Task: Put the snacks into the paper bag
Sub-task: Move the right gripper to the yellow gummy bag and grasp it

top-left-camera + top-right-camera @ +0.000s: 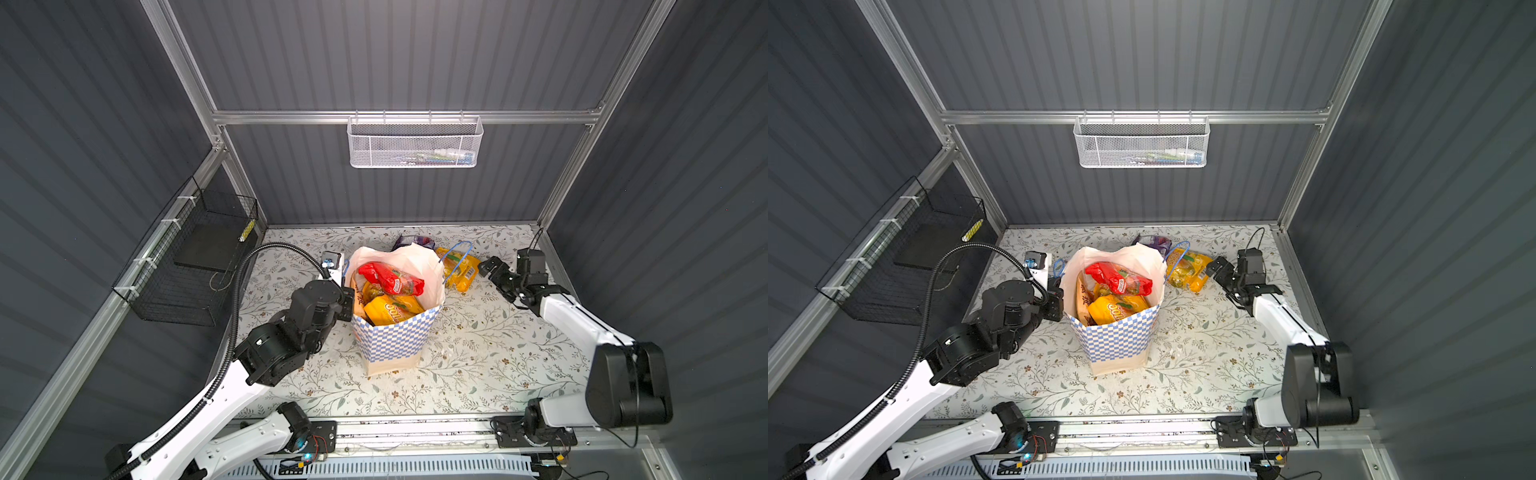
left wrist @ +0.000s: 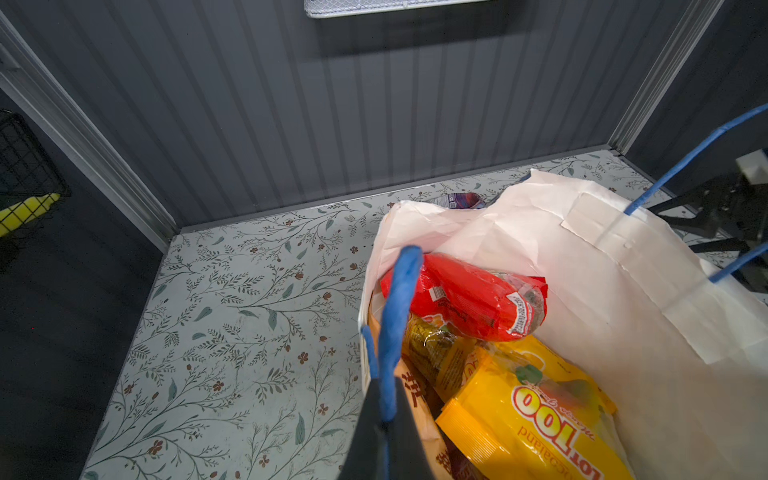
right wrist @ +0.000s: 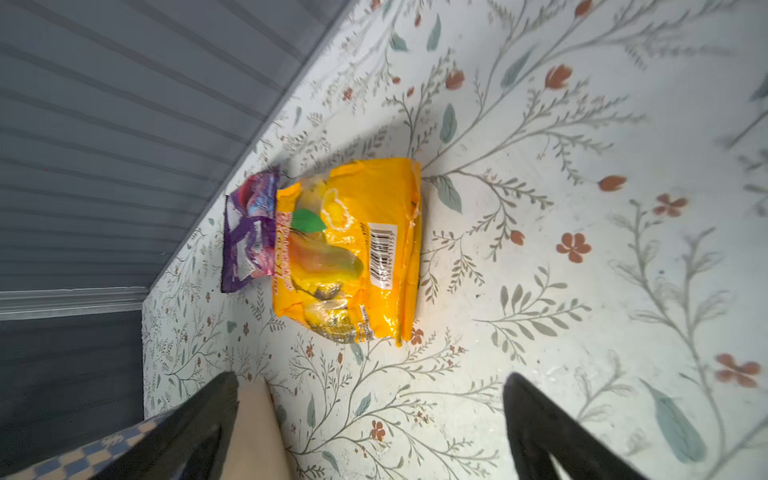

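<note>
The blue handle arches over the yellow-orange packet's other end, so my right gripper lowers toward the tabletop onto the packet's corner farthest from the bag next.
The paper bag [image 1: 395, 345] [image 1: 1117, 345] stands upright mid-table with its mouth open. Inside it lie a red packet [image 1: 390, 278] [image 2: 465, 299], a yellow packet [image 1: 392, 311] [image 2: 532, 415] and a pale-orange pouch [image 2: 415, 403] with Chinese characters. My left gripper [image 1: 347, 291] [image 2: 386, 415] is shut on the bag's blue cord handle [image 2: 399, 299] at its left rim. Behind the bag on the table lie a yellow-orange packet [image 1: 459, 272] [image 3: 349, 249] and a purple packet [image 1: 415, 241] [image 3: 249, 232]. My right gripper [image 1: 486, 268] [image 3: 372, 378] is open and empty, just right of the yellow-orange packet.
A white mesh basket [image 1: 415, 141] hangs on the back wall. A black wire basket [image 1: 187, 266] is fixed to the left wall. The bag's other blue handle [image 1: 455, 259] arches over the yellow-orange packet. The back wall runs close behind the purple packet.
</note>
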Robot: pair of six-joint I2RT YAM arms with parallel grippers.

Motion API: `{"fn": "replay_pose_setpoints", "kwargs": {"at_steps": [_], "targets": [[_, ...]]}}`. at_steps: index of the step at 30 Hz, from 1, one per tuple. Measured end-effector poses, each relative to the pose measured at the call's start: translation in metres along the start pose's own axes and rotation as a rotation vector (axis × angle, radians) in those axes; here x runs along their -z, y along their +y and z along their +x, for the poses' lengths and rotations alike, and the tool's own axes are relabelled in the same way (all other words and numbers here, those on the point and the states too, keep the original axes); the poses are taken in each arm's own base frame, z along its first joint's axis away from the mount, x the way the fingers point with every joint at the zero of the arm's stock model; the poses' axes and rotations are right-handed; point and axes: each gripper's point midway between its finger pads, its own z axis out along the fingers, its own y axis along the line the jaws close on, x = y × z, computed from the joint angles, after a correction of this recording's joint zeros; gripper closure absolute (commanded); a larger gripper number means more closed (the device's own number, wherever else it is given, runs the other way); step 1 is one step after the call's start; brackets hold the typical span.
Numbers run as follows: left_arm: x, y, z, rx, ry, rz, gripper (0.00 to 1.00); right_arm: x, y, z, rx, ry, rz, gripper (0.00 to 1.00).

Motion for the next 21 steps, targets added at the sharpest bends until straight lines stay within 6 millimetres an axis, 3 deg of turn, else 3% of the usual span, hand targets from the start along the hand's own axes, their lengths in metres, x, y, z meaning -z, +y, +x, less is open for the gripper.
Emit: {"fn": "replay_pose_setpoints", "kwargs": {"at_steps": [4,12,21], "targets": [[-0.003,-0.002,0.002,-0.007,0.008,-0.001,1.0,-0.03,-0.007,-0.003,-0.034,0.042,0.005,0.01],[-0.011,-0.008,0.004,-0.019,0.024,0.007,1.0,-0.083,-0.007,-0.008,-0.084,0.135,-0.08,0.14],[-0.011,-0.01,0.003,-0.017,0.023,0.019,1.0,-0.107,-0.006,-0.021,-0.124,0.168,-0.119,0.12]]}}
